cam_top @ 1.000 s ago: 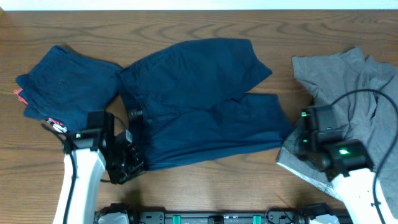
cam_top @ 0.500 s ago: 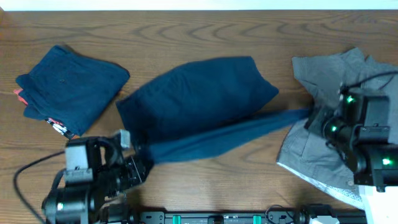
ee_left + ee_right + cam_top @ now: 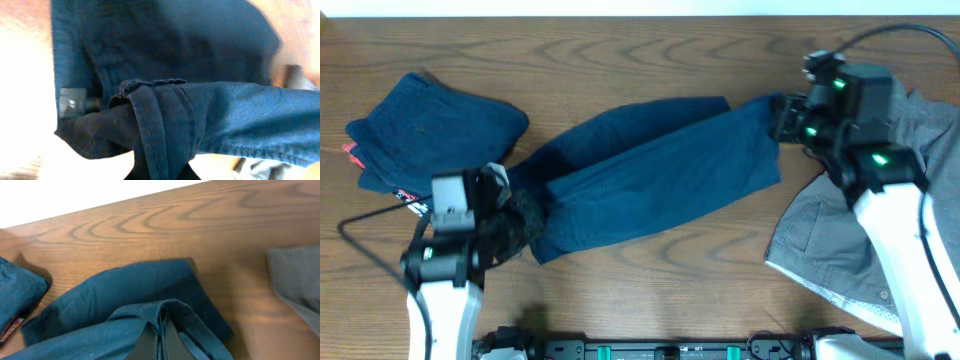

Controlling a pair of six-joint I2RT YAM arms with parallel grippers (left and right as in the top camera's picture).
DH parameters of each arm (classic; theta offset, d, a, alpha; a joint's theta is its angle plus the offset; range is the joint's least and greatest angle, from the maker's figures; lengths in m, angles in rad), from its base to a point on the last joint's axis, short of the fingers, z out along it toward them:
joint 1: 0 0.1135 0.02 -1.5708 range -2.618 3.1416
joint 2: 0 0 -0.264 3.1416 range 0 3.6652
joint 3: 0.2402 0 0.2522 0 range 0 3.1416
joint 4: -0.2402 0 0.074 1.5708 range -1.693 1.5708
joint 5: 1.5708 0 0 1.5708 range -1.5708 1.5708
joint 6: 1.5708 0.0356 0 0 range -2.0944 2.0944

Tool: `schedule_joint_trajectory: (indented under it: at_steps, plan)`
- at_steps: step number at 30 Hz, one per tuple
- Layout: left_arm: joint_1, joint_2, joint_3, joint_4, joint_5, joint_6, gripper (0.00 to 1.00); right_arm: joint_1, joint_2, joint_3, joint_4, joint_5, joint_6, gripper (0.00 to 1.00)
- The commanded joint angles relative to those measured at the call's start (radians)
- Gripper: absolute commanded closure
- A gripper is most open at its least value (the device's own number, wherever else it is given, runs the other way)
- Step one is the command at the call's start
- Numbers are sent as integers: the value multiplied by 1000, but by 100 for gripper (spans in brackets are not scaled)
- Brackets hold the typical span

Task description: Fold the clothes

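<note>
A piece of the shorts' lower layer [image 3: 534,166] [image 3: 107,65] still shows beyond the held waistband end of the shorts. My left gripper should next move outward and down over it and let go.
A pair of dark blue shorts [image 3: 650,175] lies stretched across the middle of the table, folded over lengthwise. My left gripper [image 3: 520,215] is shut on the shorts' waistband end [image 3: 155,125] at the left. My right gripper [image 3: 782,115] is shut on the shorts' hem end [image 3: 162,317] at the right, held near the table's far right. A folded dark blue garment [image 3: 430,135] lies at the far left. A grey garment [image 3: 850,240] lies crumpled at the right, partly under my right arm.
The wood table [image 3: 650,40] has bare surface along the back and front. The folded blue garment shows a red tag [image 3: 352,152] at its left edge. The grey garment also shows at the right edge of the right wrist view [image 3: 300,280].
Both grippers have carried the near edge of the shorts away from the front, folding it over the rest. My right gripper moved far back and left; my left gripper moved back.
</note>
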Motion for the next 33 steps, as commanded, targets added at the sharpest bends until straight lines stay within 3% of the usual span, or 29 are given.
schedule_joint_trajectory:
  at_steps: [1, 11, 13, 15, 16, 18, 21, 25, 28, 33]
  plan:
    - [13, 103, 9, 27, -124, -71, 94, 31, 104, 19, 79, 100, -40, 99]
    - [13, 402, 9, 270, -187, -108, 93, 112, 404, 19, 364, 100, -40, 98]
    - [14, 455, 9, 343, -195, -108, 70, 118, 442, 19, 415, 101, -40, 96]
    - [19, 488, 9, 413, -186, -108, 42, 119, 458, 19, 439, 101, -40, 83]
    - [24, 499, 9, 446, -167, -103, 37, 118, 458, 19, 441, 101, -40, 75]
    - [42, 499, 10, 483, -122, -78, 28, 109, 447, 19, 427, 101, -40, 69]
    - [82, 472, 12, 459, -58, -45, 26, 89, 410, 19, 371, 100, -40, 59]
    - [121, 424, 11, 307, -40, 3, 24, 76, 346, 19, 222, 100, -51, 64]
    - [120, 426, 2, 238, -100, 43, 16, 80, 340, 18, 101, 101, -121, 64]
    - [119, 467, -52, 318, -153, 43, 4, 81, 418, 7, 14, 101, -150, 64]
